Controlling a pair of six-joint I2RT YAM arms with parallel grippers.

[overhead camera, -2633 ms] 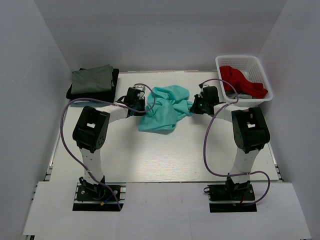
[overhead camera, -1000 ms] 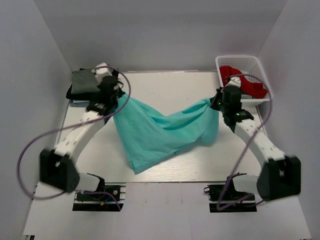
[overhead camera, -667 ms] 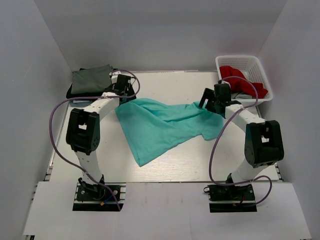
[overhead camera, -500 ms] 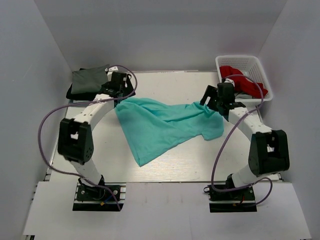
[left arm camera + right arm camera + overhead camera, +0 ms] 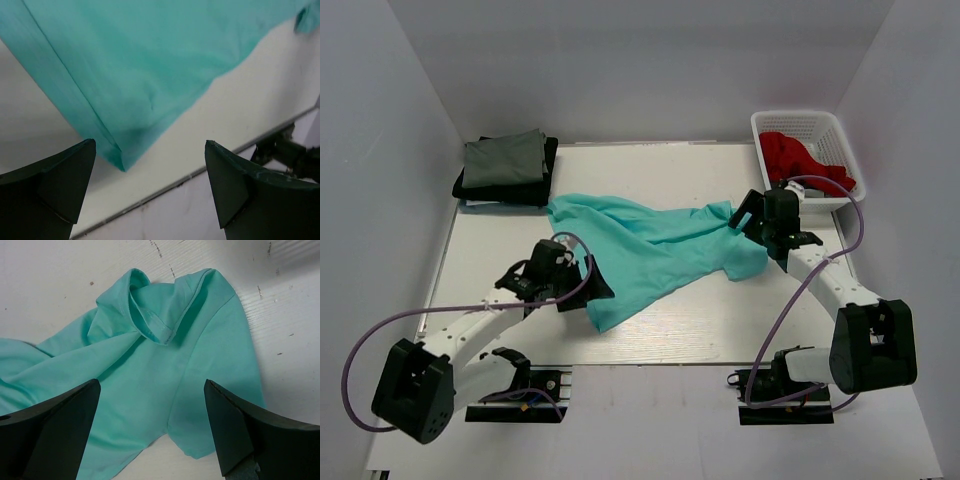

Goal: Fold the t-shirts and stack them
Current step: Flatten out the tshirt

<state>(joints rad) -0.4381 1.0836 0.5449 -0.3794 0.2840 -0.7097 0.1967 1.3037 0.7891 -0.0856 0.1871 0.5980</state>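
Observation:
I will next bring my open left gripper down toward the table's near edge, to straddle and pinch the near hem corner (image 5: 602, 324) (image 5: 123, 161) that lies below it there.
A light teal t-shirt (image 5: 650, 250) lies spread and wrinkled across the middle of the table, one hem corner (image 5: 120, 162) pointing at the near edge. My left gripper (image 5: 592, 292) hovers open just beside that corner, touching nothing (image 5: 150, 144). My right gripper (image 5: 745, 222) stands open above the shirt's right end, over the collar (image 5: 150, 325) and a sleeve, with nothing between its fingers (image 5: 151, 382). A folded grey-green t-shirt (image 5: 505, 158) rests on a folded black one (image 5: 549, 175) at the back left. A red t-shirt (image 5: 800, 160) is bunched in the basket.
The white lattice basket (image 5: 800, 117) stands at the back right corner. White walls close in the table on three sides. The table's near edge (image 5: 150, 192) runs just below the shirt corner, with the left arm's base hardware (image 5: 285, 150) beyond it.
Both grippers opened and let go of the teal shirt, which dropped from hanging between them to lying on the table. The left arm swung from the back left to the shirt's near corner.

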